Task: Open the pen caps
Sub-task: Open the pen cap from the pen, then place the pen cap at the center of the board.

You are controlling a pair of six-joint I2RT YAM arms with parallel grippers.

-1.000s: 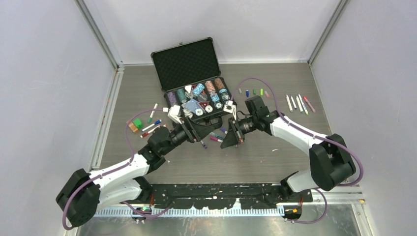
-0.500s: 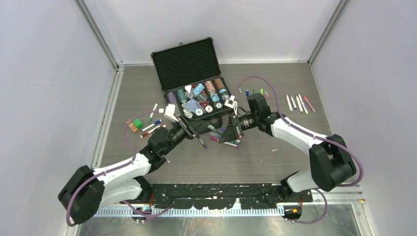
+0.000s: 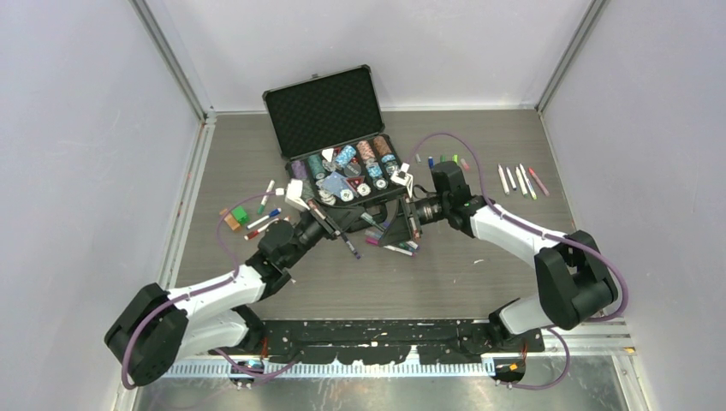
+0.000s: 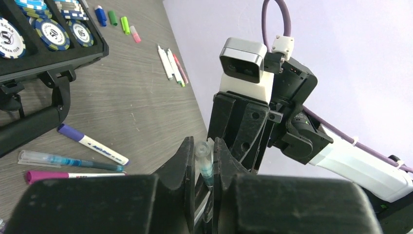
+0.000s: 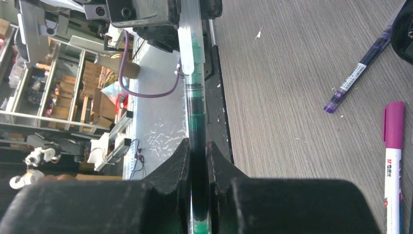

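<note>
The loose caps lie outward, so my left gripper will next move outward and down and let go of this cap on bare tabletop between them and the case (image 4: 113, 40).
Over the middle of the table my two grippers meet on one pen (image 5: 196, 109) with a dark green barrel. My right gripper (image 5: 198, 151) is shut on the barrel. The pen's clear cap (image 4: 204, 158) sits between the fingers of my left gripper (image 4: 203, 157), which is shut on it. From above, the left gripper (image 3: 342, 225) and right gripper (image 3: 395, 229) face each other just in front of the case. Loose pen caps (image 3: 442, 160) lie in a row at the back right, with several white pens (image 3: 519, 181) beyond them. More pens (image 3: 264, 215) lie at the left.
An open black case (image 3: 324, 110) holding poker chips stands at the back centre. A purple-capped pen (image 4: 92, 144), a clear teal pen (image 4: 68, 160) and a magenta pen (image 4: 73, 175) lie under the grippers. Green and orange small items (image 3: 236, 217) sit far left.
My left gripper's fingers have closed onto the cap end of the pen held by the right gripper. Both grippers have drawn slightly closer to the case.
</note>
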